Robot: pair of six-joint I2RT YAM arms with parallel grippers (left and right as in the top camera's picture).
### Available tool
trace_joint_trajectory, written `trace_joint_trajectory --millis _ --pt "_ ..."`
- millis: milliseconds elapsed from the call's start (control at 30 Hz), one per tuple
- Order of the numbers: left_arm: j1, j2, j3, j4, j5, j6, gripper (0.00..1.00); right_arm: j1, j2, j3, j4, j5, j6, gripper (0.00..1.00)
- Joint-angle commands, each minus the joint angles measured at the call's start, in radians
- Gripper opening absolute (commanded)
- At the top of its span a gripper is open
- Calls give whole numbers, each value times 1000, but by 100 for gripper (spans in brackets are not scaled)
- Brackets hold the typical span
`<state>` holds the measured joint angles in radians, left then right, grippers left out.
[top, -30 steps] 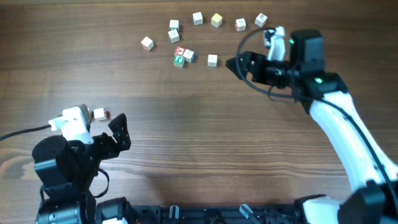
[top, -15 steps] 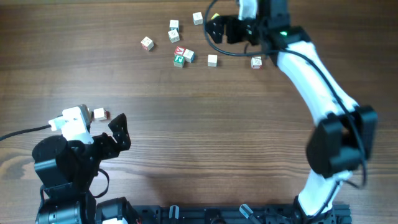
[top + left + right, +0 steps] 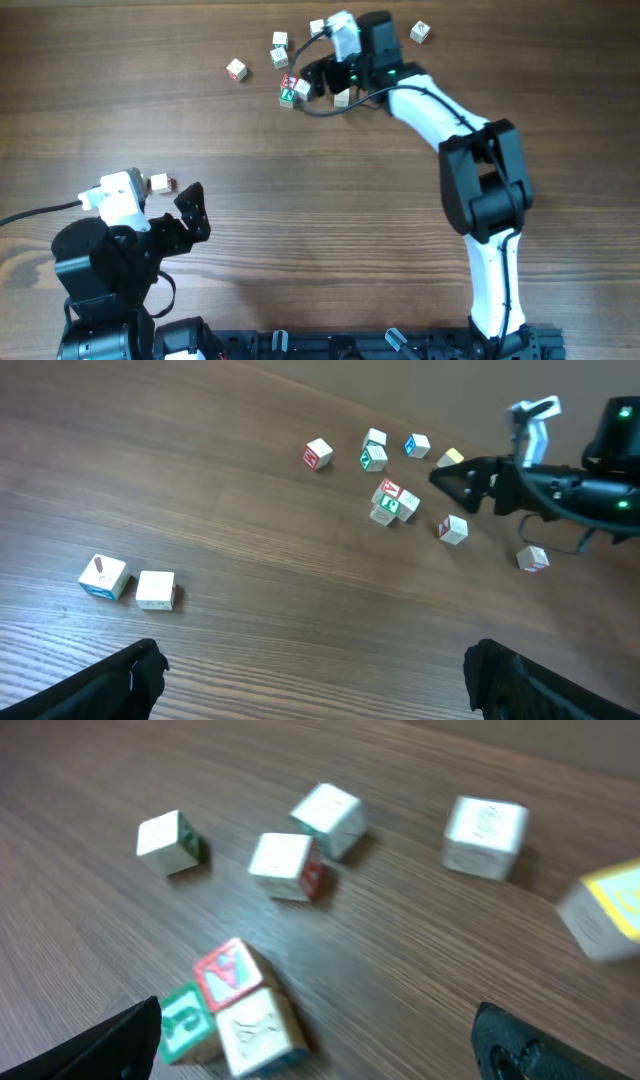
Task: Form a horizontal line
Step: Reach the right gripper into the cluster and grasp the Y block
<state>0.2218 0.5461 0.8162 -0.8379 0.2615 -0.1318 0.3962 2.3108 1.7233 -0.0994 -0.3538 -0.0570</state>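
The plain whitish cube [image 3: 304,90] [image 3: 257,1032] beside the red "A" cube sits with its sides at an angle to my open fingers. My right gripper should go down and turn over it next.
A horizontal line is out of view; the small whitish letter cubes lie scattered at the far side. Three of them touch in a cluster [image 3: 291,90]: a red "A" cube [image 3: 228,972], a green-faced cube [image 3: 185,1018] and a plain one [image 3: 260,1030]. My right gripper [image 3: 318,75] hovers open just right of that cluster, nothing between its fingers [image 3: 120,1040]. In the left wrist view it [image 3: 450,475] points at the cluster [image 3: 393,502]. My left gripper [image 3: 320,685] stands open and empty near the front left, over bare wood.
Single cubes lie around the cluster [image 3: 236,69] [image 3: 279,57] [image 3: 317,26] [image 3: 420,32], with a yellow-faced cube [image 3: 605,920] to the right. Two more cubes [image 3: 104,576] [image 3: 155,589] rest near the left arm. The right arm stretches across the table's right half.
My right arm has swung left along the far row of cubes, from the right end to just beside the three-cube cluster. The left arm has not moved.
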Motion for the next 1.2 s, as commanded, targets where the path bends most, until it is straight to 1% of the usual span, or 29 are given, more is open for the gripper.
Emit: trace_joint_trajectory --millis 0,100,200,267,333,467,667,767,933,1100,1167 --pt "-2 -1 2 2 18 20 100 39 36 17 -27 108 -169 99" --pt "-2 -1 2 2 18 20 100 33 40 17 -53 110 -259 92" --pt "-2 -1 2 2 18 20 100 28 42 17 -74 109 -422 86" --pt "-2 -1 2 2 18 20 100 28 42 17 -86 109 -525 84" --pt "-2 -1 2 2 18 20 100 28 42 17 -101 109 -600 85" --pt "-2 -1 2 2 18 20 100 32 42 17 -133 90 -598 93" --pt "-2 -1 2 2 18 20 100 35 55 17 -140 57 -597 96" --pt "-2 -1 2 2 18 20 100 36 67 16 -132 31 -595 95" --pt "-2 -1 2 2 18 20 100 43 106 17 -63 31 -594 95" --pt "-2 -1 2 2 18 20 100 58 136 17 3 31 -594 93" --pt "-2 -1 2 2 18 20 100 58 139 17 9 31 -594 90"
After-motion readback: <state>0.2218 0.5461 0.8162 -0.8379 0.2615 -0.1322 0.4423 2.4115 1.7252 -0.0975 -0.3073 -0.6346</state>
